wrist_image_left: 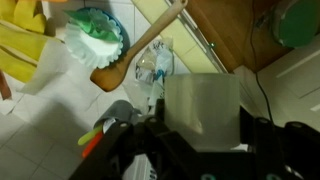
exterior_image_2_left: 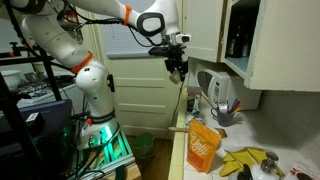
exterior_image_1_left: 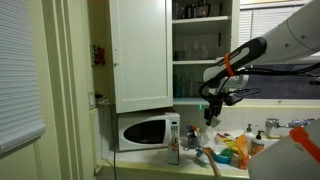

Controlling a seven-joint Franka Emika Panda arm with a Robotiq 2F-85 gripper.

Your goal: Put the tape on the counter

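Note:
I will next move my gripper down and toward the microwave, onto the bare counter beside it, and release the tape (wrist_image_left: 200,105) there. The tape still hangs high above the counter.
My gripper (wrist_image_left: 200,135) is shut on a pale, translucent roll of tape (wrist_image_left: 200,105) that fills the gap between the fingers in the wrist view. In both exterior views the gripper (exterior_image_1_left: 210,108) (exterior_image_2_left: 176,68) hangs in the air in front of the open cupboard, well above the counter (exterior_image_1_left: 232,170) (exterior_image_2_left: 262,132). The tape is too small to make out clearly in the exterior views. In the wrist view the pale counter (wrist_image_left: 60,110) lies far below the tape.
On the counter below lie a wooden spoon (wrist_image_left: 140,50), a clear plastic bag (wrist_image_left: 156,66), a yellow glove (wrist_image_left: 20,50) and a green-and-white item (wrist_image_left: 95,30). A microwave (exterior_image_1_left: 145,130), an open cupboard door (exterior_image_1_left: 140,55), an orange bag (exterior_image_2_left: 203,147) and a utensil holder (exterior_image_2_left: 222,100) are nearby.

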